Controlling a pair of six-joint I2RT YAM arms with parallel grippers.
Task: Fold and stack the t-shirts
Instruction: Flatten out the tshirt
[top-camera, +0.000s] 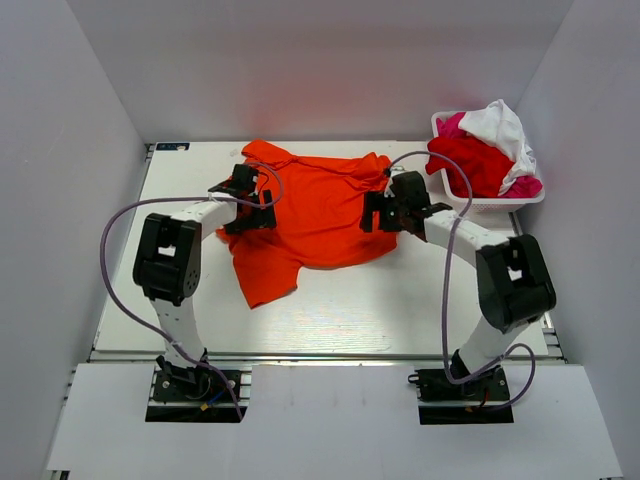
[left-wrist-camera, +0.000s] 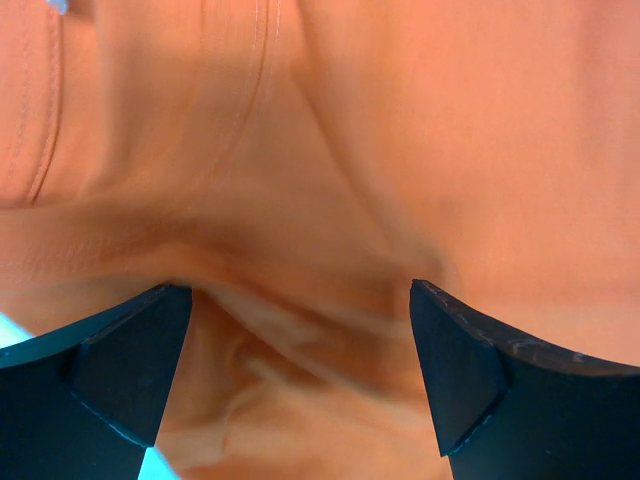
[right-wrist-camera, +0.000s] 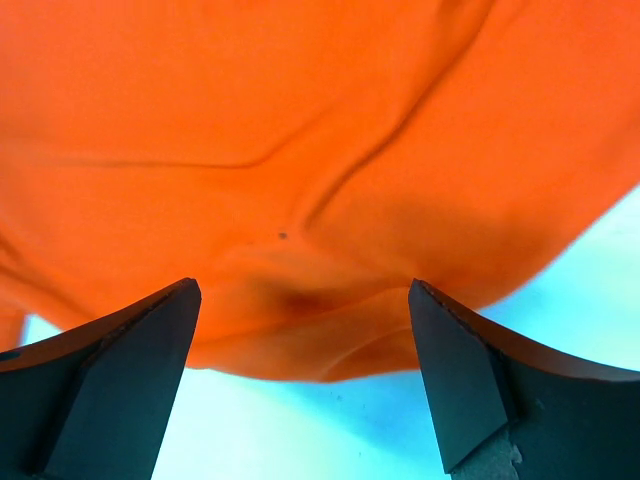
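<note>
I need to pull my left gripper back next, over the orange t-shirt (top-camera: 315, 215) to the near tip of its flap (top-camera: 256, 300), as that tip lies toward my base from the gripper.
A bright orange t-shirt (top-camera: 315, 215) lies spread and rumpled across the middle of the table. My left gripper (top-camera: 245, 205) hovers over its left side, jaws open with wrinkled orange cloth (left-wrist-camera: 300, 340) between the fingers (left-wrist-camera: 130, 370). My right gripper (top-camera: 385, 210) is at the shirt's right edge, jaws open, and the orange hem (right-wrist-camera: 320, 340) lies between the fingers (right-wrist-camera: 460, 380) over bare table. Neither pair of fingers pinches the cloth. More t-shirts, red (top-camera: 468, 160), magenta-pink (top-camera: 452, 126) and white (top-camera: 500, 125), are heaped in a basket.
The white basket (top-camera: 500, 202) stands at the table's back right, beside the right arm. White walls close in the table on three sides. The front edge runs along an aluminium rail (top-camera: 320, 358) near the arm bases.
</note>
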